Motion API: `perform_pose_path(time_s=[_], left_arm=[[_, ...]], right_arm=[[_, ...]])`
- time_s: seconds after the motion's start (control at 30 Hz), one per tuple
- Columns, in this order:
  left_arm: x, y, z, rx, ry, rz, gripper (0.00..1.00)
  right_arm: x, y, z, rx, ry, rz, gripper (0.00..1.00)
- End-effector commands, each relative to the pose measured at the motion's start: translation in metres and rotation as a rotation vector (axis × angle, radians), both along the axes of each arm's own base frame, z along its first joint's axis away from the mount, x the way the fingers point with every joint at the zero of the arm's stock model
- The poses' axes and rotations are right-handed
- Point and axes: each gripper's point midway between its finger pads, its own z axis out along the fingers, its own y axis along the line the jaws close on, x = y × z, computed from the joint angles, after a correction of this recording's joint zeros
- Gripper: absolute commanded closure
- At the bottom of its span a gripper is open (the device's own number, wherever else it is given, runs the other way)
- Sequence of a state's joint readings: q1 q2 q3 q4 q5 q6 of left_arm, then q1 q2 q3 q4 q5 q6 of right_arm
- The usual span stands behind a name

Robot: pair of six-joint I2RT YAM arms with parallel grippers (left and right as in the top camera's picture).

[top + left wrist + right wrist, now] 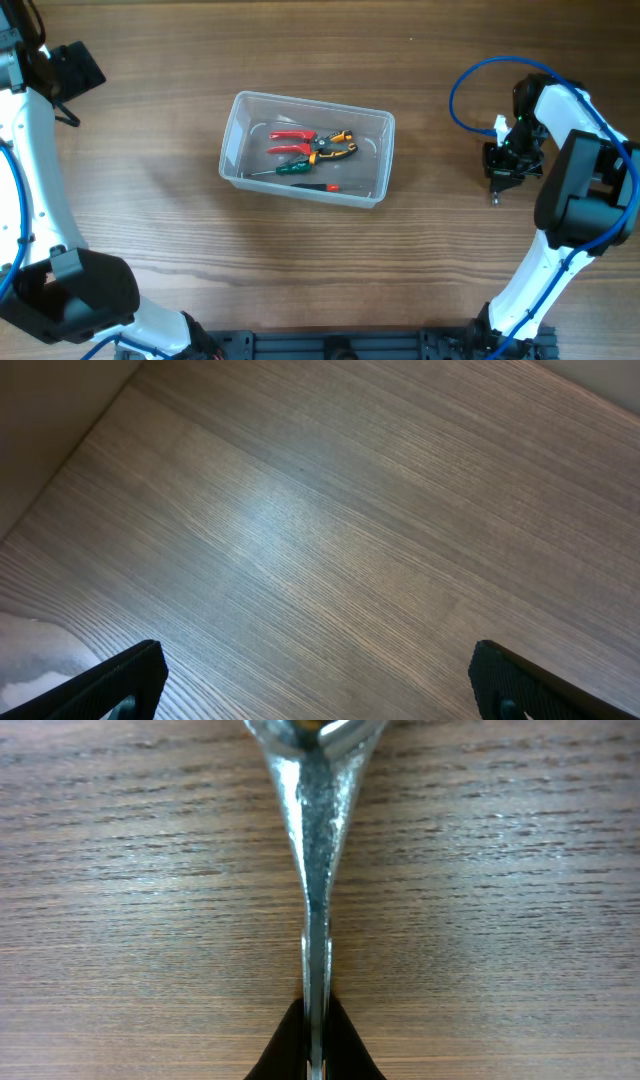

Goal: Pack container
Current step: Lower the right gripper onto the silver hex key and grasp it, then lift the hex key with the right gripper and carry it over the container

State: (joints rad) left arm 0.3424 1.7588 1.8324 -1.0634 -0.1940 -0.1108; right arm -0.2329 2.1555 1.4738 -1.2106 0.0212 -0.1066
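Observation:
My right gripper is due to lift next, cross to the container and lower over the red-handled pliers (291, 137) while opening, because the slim silver tool is outside the container (229, 150).
The clear plastic container (229, 150) stands at the table's middle. It holds red-handled pliers (291, 137), orange-and-black pliers (333, 146), a green-handled screwdriver (293, 169) and a thin red-tipped tool (322, 186). My right gripper (503, 172) is far to the right of the container and low over the table. In the right wrist view it (316, 1020) is shut on a slim silver metal tool (315, 840), seen edge-on and widening at its far end. My left gripper (72, 68) is at the far left back, open and empty over bare wood in the left wrist view (320, 680).
The blue cable (462, 100) loops above the right arm. The table's left edge (60, 460) shows in the left wrist view. The arm bases (70, 300) stand at the front left and front right.

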Motion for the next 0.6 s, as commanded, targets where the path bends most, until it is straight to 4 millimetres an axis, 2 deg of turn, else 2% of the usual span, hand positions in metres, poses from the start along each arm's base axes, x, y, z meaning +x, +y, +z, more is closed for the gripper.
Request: perform_pose_path(time_s=[0.0,0.07,0.2,0.23,0.37,0.43,0.5,0.57], left_arm=[[-0.001,0.002,0.009,0.007,-0.023,0.013,0.00],[-0.001,0.002,0.009,0.007,-0.023,0.013,0.00],[-0.001,0.002,0.009,0.007,-0.023,0.013,0.00],[-0.001,0.002,0.009,0.007,-0.023,0.013,0.00],[-0.001,0.002,0.009,0.007,-0.023,0.013,0.00],[-0.001,0.002,0.009,0.007,-0.023,0.013,0.00],[-0.001,0.002,0.009,0.007,-0.023,0.013,0.00],[-0.001,0.002,0.009,0.007,-0.023,0.013,0.00]], right_arm=[[0.002,0.032,-0.025,0.118,0.004,0.024,0.96],[0.014,0.036,-0.019,0.115,-0.028,0.041,0.96],[0.059,0.048,0.018,0.107,-0.175,0.092,0.96],[0.078,0.053,0.039,0.097,-0.240,0.117,0.96],[0.123,0.068,0.104,0.077,-0.430,0.194,0.96],[0.139,0.080,0.143,0.069,-0.533,0.235,0.96],[0.148,0.092,0.170,0.067,-0.605,0.279,0.96],[0.152,0.117,0.202,0.075,-0.697,0.384,0.96]])
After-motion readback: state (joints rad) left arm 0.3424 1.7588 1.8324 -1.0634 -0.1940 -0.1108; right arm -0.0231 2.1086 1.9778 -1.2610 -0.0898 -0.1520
